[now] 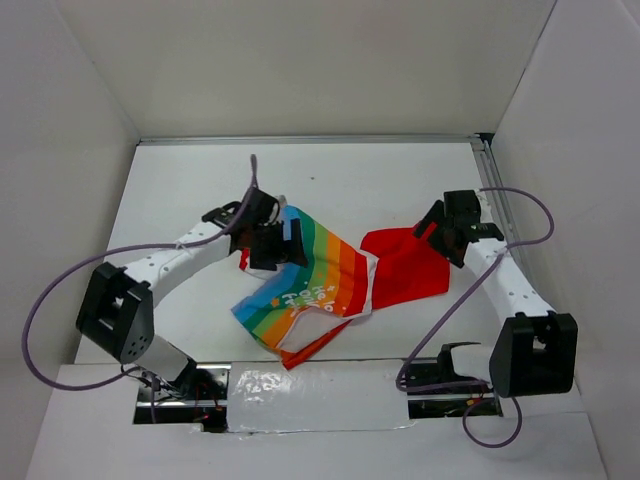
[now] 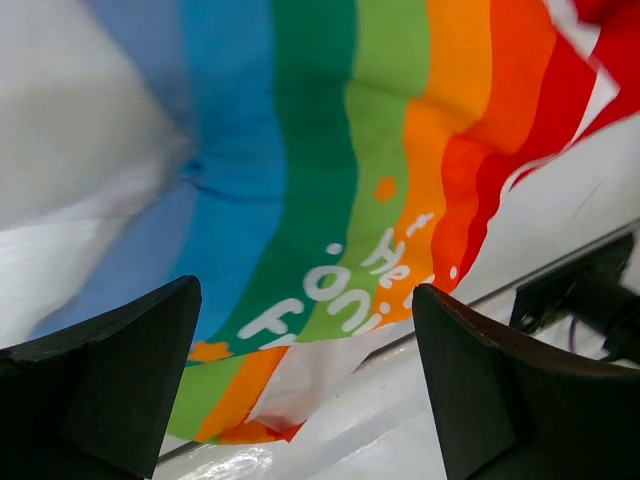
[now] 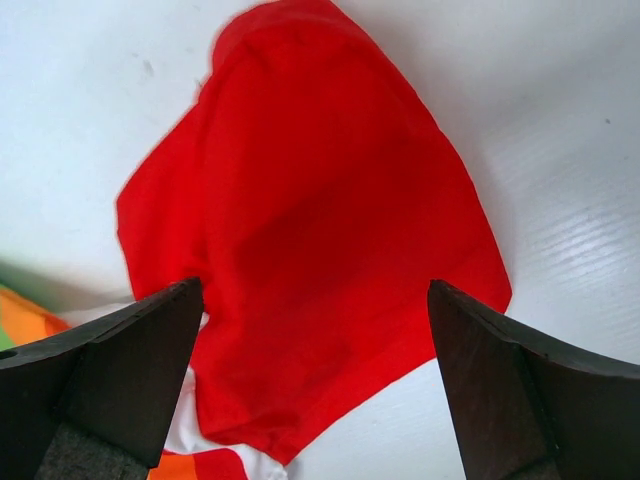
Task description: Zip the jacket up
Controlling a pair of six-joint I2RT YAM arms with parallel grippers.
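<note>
My left gripper lowers and comes back toward the white lettering next, onto the blue stripe, since that stripe lies free below my open fingers.
The jacket (image 1: 310, 285) lies crumpled in the middle of the table, rainbow-striped panel up with white lettering, its plain red part (image 1: 405, 262) spread to the right. My left gripper (image 1: 272, 245) is open above the jacket's far left edge; in the left wrist view (image 2: 305, 380) the striped cloth (image 2: 330, 180) lies below the spread fingers, nothing held. My right gripper (image 1: 436, 235) is open above the red part's far right edge; the right wrist view (image 3: 315, 385) shows the red part (image 3: 320, 230) below the spread fingers. The zipper is not clearly visible.
White walls enclose the table on three sides. A metal rail (image 1: 300, 140) runs along the back edge and another down the right side (image 1: 495, 200). A taped strip (image 1: 320, 395) lies at the near edge between the arm bases.
</note>
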